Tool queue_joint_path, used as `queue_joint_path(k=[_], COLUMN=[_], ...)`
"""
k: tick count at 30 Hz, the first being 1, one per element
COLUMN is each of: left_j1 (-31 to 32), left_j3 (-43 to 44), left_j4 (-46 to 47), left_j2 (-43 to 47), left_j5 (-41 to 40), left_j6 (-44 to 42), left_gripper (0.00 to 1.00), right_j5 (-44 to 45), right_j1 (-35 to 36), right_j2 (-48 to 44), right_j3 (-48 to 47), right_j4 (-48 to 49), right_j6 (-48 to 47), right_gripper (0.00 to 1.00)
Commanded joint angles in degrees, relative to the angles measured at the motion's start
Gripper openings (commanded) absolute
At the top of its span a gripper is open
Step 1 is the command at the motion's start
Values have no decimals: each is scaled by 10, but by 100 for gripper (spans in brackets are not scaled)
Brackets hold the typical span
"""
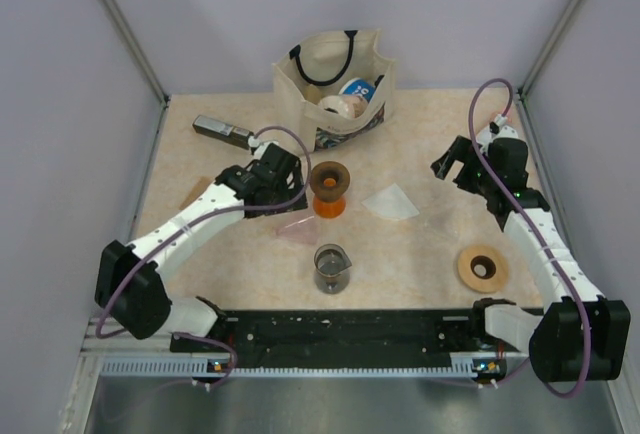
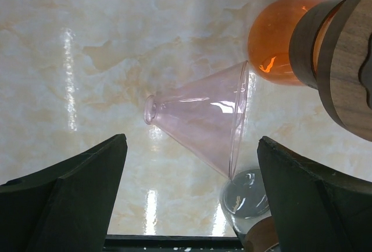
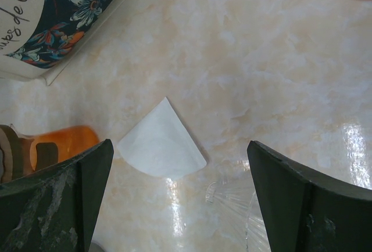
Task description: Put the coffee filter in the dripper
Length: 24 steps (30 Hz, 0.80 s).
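Observation:
The dripper lies on its side, its open end facing sideways. My left gripper lowers astride the dripper's wide rim (image 1: 314,229) (image 2: 236,130) next and closes across the dripper's side.
The coffee filter (image 1: 392,201) lies flat on the table as a white paper fan, right of centre. In the right wrist view the filter (image 3: 163,144) sits just ahead of my open right gripper (image 3: 177,194), apart from both fingers. The dripper (image 1: 295,224) is a pinkish see-through cone lying on its side. My left gripper (image 1: 285,189) hovers by it. In the left wrist view the dripper (image 2: 203,124) lies ahead of my open left gripper (image 2: 192,194), with nothing between the fingers.
An orange beaker (image 1: 330,202) capped by a dark brown ring (image 1: 329,179) stands beside the dripper. A clear glass beaker (image 1: 331,267) is nearer the front, a tan ring (image 1: 482,268) at the right. A cloth bag (image 1: 335,84) and a dark bar (image 1: 222,130) sit at the back.

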<state>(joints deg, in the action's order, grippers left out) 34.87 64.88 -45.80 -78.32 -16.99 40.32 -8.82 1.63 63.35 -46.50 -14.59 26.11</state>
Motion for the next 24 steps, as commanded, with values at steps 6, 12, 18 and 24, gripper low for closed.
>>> queue_joint_path(k=[6, 12, 18, 24], left_j1=[1, 5, 8, 9], left_j3=[-2, -3, -27, -27], left_j4=[53, 35, 31, 15], left_j2=[-75, -112, -109, -97], left_j5=[52, 45, 30, 9], left_j6=[35, 42, 54, 59], left_gripper=[91, 73, 47, 20], right_j5=[6, 13, 14, 13], right_j1=[-5, -5, -5, -5], right_j2=[-4, 0, 6, 7], right_j3=[-4, -4, -5, -6], right_j4=[19, 19, 18, 18], right_j6=[-2, -1, -2, -2], right_gripper=[99, 99, 99, 99])
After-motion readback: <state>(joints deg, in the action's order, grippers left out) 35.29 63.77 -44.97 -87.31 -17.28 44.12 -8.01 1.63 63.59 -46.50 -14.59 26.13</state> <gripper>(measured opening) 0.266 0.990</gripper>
